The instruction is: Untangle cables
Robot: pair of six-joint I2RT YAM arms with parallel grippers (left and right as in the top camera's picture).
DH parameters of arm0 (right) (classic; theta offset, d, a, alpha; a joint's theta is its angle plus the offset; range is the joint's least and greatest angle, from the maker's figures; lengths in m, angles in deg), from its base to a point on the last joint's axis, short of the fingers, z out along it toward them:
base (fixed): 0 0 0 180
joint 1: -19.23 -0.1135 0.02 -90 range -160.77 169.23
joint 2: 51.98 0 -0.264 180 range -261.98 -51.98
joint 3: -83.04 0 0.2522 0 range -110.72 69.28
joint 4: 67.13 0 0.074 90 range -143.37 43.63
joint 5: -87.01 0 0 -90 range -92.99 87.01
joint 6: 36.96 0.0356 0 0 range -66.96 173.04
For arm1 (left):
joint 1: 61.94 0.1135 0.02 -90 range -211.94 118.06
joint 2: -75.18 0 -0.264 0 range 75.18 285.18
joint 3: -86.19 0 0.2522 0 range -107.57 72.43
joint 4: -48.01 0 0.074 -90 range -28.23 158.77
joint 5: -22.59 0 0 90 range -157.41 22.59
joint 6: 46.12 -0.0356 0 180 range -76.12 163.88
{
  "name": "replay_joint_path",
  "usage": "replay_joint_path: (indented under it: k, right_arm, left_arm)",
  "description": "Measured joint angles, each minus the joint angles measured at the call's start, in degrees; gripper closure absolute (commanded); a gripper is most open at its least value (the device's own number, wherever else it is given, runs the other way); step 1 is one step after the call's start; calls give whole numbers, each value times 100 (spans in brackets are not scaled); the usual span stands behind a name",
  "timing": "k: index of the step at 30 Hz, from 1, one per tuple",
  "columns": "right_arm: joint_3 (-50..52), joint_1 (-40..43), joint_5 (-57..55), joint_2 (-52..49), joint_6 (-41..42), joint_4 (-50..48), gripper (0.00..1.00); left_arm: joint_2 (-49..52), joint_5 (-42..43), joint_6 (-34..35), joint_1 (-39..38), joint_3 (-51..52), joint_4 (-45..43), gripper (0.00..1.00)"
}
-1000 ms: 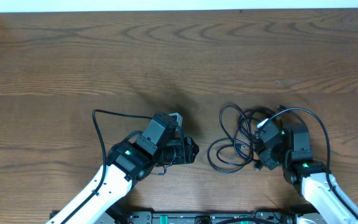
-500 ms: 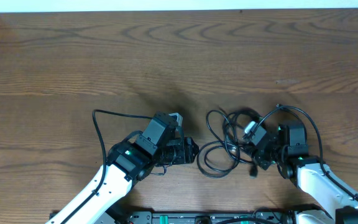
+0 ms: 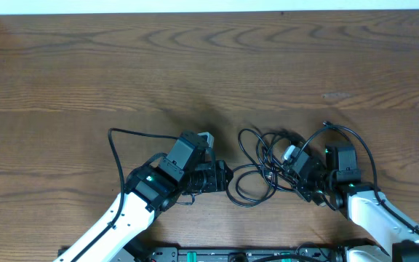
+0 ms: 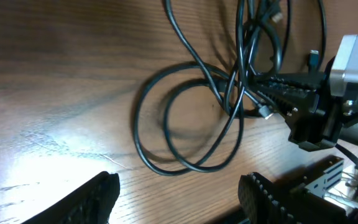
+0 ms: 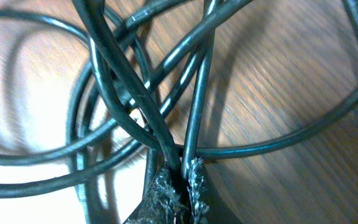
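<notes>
My right gripper lifts its pieces of the cables up from the tabletop next, since the cables lie crossed over one another, and they will slip out of its closed fingers before it opens.
The cables (image 3: 257, 169) are thin black cords lying in a tangle of loops on the wooden table, between the two arms. My right gripper (image 3: 281, 170) reaches into the tangle from the right. In the right wrist view its fingertips (image 5: 180, 177) are shut on strands of the cables (image 5: 123, 81). My left gripper (image 3: 225, 177) sits just left of the loops and is open with nothing between its fingers (image 4: 95, 196). In the left wrist view the cables (image 4: 191, 124) lie ahead of the left gripper (image 4: 179, 199), and the right gripper (image 4: 263, 84) pinches them from the right.
A thicker black cable (image 3: 122, 135) wired to the left arm arcs over the table at the left. The table's far edge (image 3: 195, 13) runs along the top. A mounting rail (image 3: 231, 255) lies at the near edge between the arms.
My right gripper has shut on the cable strands and moved left, dragging the tangle toward the left gripper. The left arm has not moved.
</notes>
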Motion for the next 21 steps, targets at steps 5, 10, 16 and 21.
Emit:
replay_joint_path:
  k: [5,10,16,21]
  right_arm:
    - [-7,0,573,319,807,17,99]
    - [-184,0,966,850,1897,37,99]
    - [-522,0,1375,1641,2837,28,99]
    - [-693,0,1731,2321,3397,17,99]
  left_arm:
    - [-48,374,-2,0,0,-299,39]
    - [-415,745,-24,0,0,-793,39]
    - [-1027,890,-22,0,0,-1062,39]
    - [-1414,929,-22,0,0,-1167,39]
